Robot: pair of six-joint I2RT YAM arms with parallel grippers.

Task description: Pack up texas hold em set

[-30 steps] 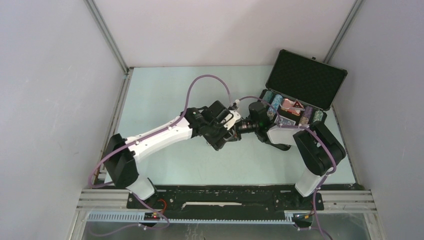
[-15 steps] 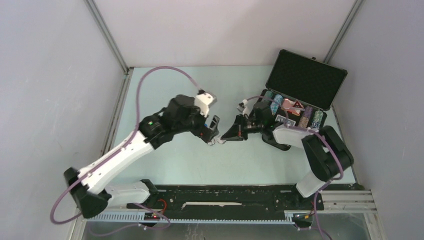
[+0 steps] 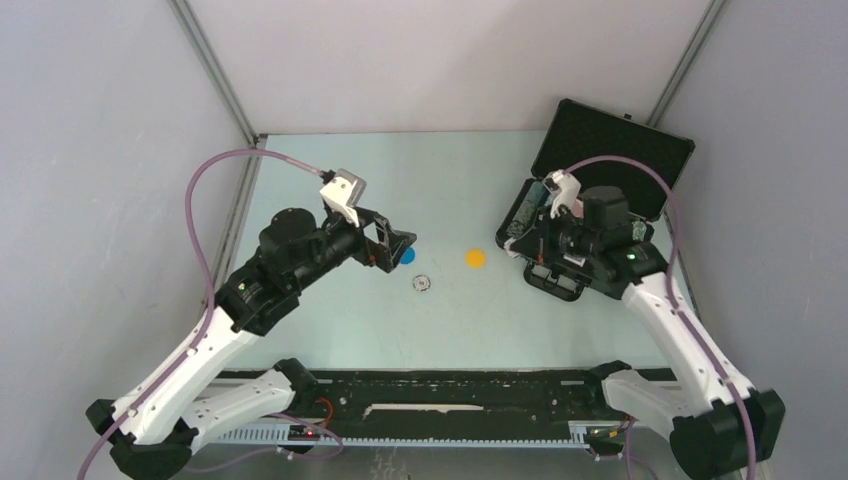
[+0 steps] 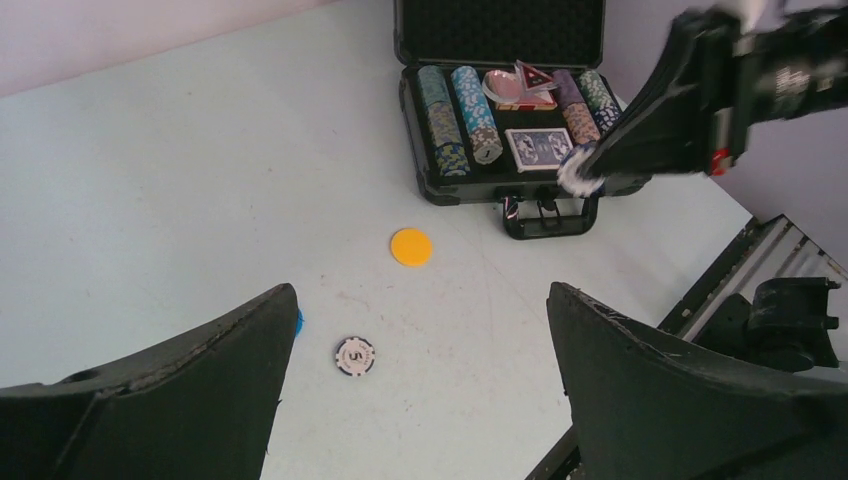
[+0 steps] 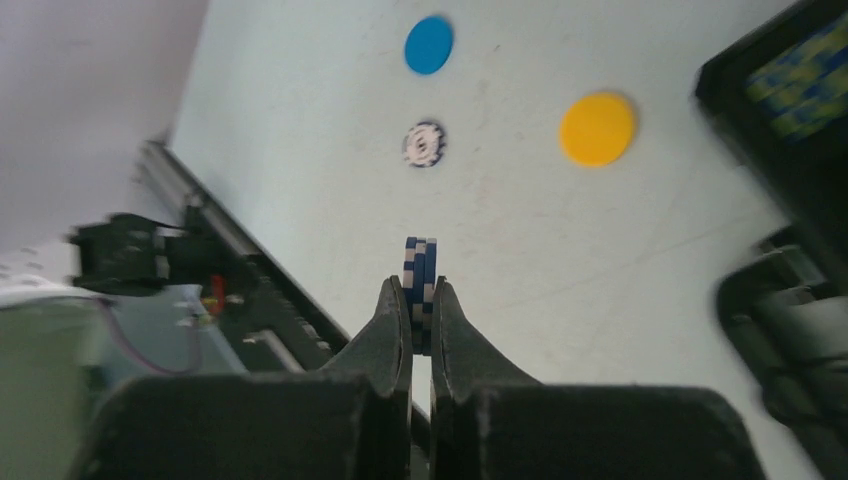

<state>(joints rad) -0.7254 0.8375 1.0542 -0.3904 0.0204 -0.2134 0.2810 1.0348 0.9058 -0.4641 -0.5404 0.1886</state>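
Striped chips stand at the near end of the green chip row, so the robot's right gripper next turns, moves to the right in the top view and lowers to release there.
The black briefcase (image 3: 612, 150) stands open at the back right; the left wrist view (image 4: 500, 30) shows its rows of striped chips (image 4: 455, 120), blue card deck (image 4: 537, 147) and red triangle (image 4: 535, 78). My right gripper (image 3: 518, 238) hovers by the case's front left corner, shut on a couple of blue-and-white chips (image 5: 421, 260) held on edge. My left gripper (image 3: 395, 245) is open and empty above the table. An orange disc (image 3: 476, 258), a blue disc (image 3: 406, 256) and a loose "5" chip (image 3: 422, 285) lie on the table between the arms.
The case's handle (image 4: 545, 215) sticks out toward the near edge. Grey walls close in the table on the left, back and right. A black rail (image 3: 450, 385) runs along the near edge.
The two grippers were together at mid-table. Both arms have drawn apart: the left one back to the left, the right one toward the case with the chips. The discs and loose chip now show.
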